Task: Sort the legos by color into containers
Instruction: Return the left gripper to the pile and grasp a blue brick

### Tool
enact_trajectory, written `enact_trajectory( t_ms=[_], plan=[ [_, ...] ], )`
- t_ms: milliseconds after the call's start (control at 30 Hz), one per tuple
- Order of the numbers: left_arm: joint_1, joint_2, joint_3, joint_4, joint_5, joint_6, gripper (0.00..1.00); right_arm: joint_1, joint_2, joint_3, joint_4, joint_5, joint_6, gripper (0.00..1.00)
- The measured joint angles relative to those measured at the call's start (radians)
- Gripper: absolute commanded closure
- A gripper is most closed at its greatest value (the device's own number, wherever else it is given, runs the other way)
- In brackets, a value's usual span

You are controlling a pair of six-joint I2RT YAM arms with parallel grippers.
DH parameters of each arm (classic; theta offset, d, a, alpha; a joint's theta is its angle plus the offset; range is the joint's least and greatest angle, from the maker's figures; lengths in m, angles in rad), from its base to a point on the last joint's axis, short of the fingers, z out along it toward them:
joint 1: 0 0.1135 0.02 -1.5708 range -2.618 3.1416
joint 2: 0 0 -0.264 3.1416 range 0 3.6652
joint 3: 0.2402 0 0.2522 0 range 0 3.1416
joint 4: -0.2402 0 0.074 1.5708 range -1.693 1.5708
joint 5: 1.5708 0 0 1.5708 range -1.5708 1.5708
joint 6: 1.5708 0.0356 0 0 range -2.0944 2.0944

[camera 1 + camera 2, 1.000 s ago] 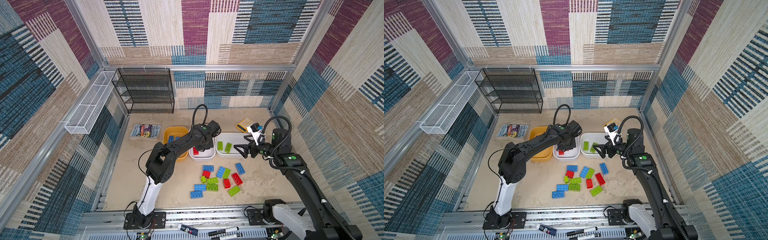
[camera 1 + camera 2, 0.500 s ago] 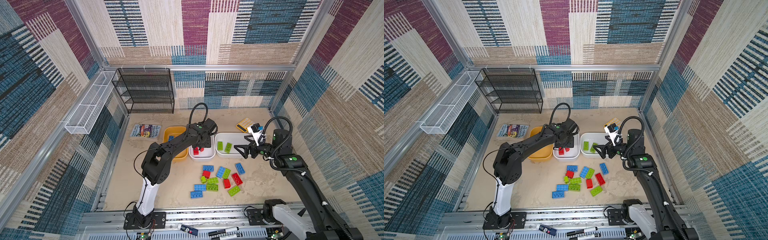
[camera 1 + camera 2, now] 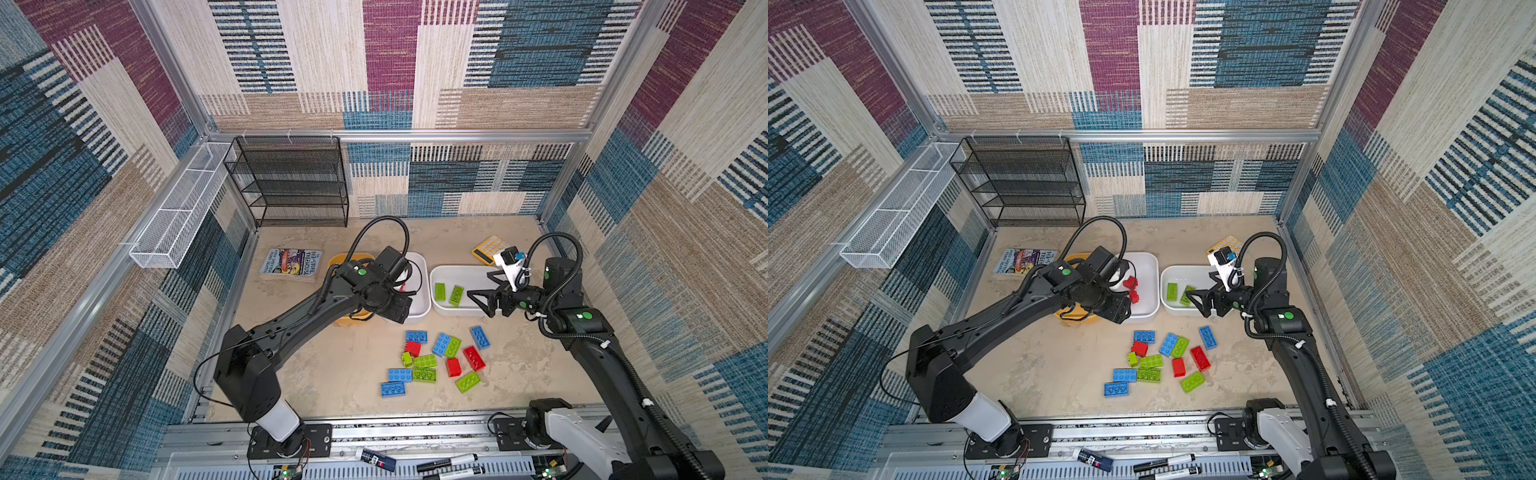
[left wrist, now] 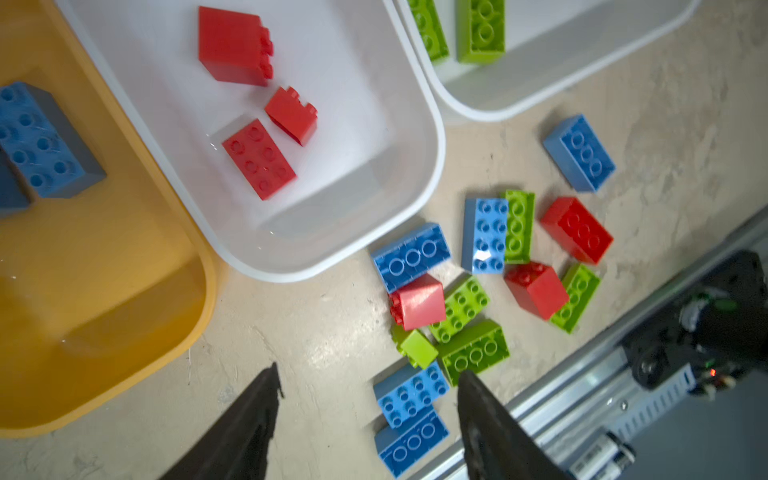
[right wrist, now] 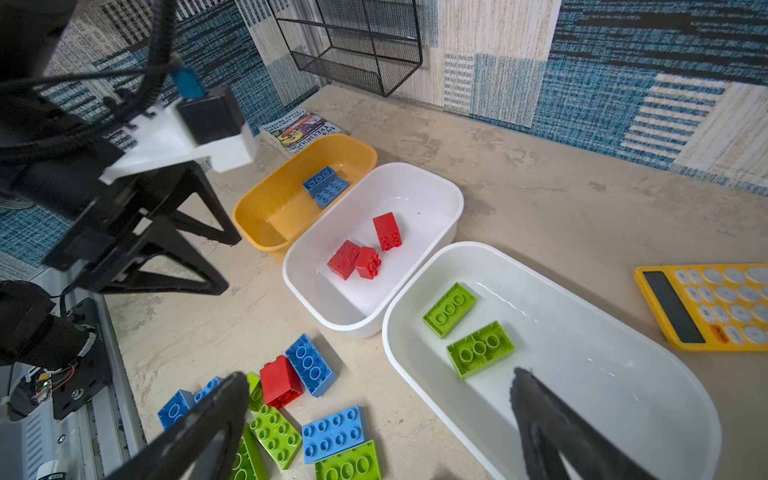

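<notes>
My left gripper will move back and down next, turning as it goes, onto the blue brick nearest the front bar, because that brick is at the open edge of the heap.
Several loose red, blue and green legos lie in a heap on the floor. The mustard container holds blue bricks. Three red bricks lie in the middle white container. Two green bricks lie in the other white container. My left gripper hangs open and empty above the floor, by the near rim of the middle container. My right gripper is wide open and empty over the near-left rim of the green bricks' container.
A yellow calculator lies behind the right container. A book lies at the back left, beside the black mesh rack. A white wire basket hangs on the left wall. Markers lie on the front rail.
My left gripper has opened and dropped a red brick into the middle white container, then drawn back toward its near rim. The right arm has not moved.
</notes>
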Motion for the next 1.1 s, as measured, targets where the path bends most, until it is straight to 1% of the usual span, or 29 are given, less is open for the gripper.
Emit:
enact_trajectory(
  t_ms=[100,233,367,533,600,767,967,1100],
  plan=[
    [-0.014,-0.079,-0.097,-0.019,0.048,0.115,0.32,0.000,0.004,0.003,0.000,0.000,0.000,0.01],
    [-0.042,-0.156,-0.206,-0.027,0.090,0.214,0.33,0.000,0.011,0.003,0.000,-0.002,-0.001,0.01],
    [-0.114,-0.214,-0.326,-0.003,0.109,0.329,0.33,0.000,0.018,0.004,0.000,-0.003,-0.001,0.01],
    [-0.168,-0.262,-0.452,0.060,0.111,0.441,0.33,0.000,0.020,0.004,-0.001,-0.003,-0.001,0.01],
    [-0.193,-0.267,-0.502,0.089,0.107,0.472,0.33,0.000,0.019,0.003,-0.002,-0.003,-0.001,0.01],
    [-0.271,-0.254,-0.597,0.168,0.052,0.530,0.34,0.000,0.017,0.003,-0.002,-0.003,-0.004,0.01],
    [-0.309,-0.196,-0.610,0.234,-0.016,0.573,0.37,0.000,0.023,0.003,-0.005,-0.003,-0.004,0.01],
    [-0.330,-0.164,-0.617,0.260,-0.029,0.596,0.41,0.000,0.030,0.005,-0.007,-0.003,-0.004,0.01]
  ],
)
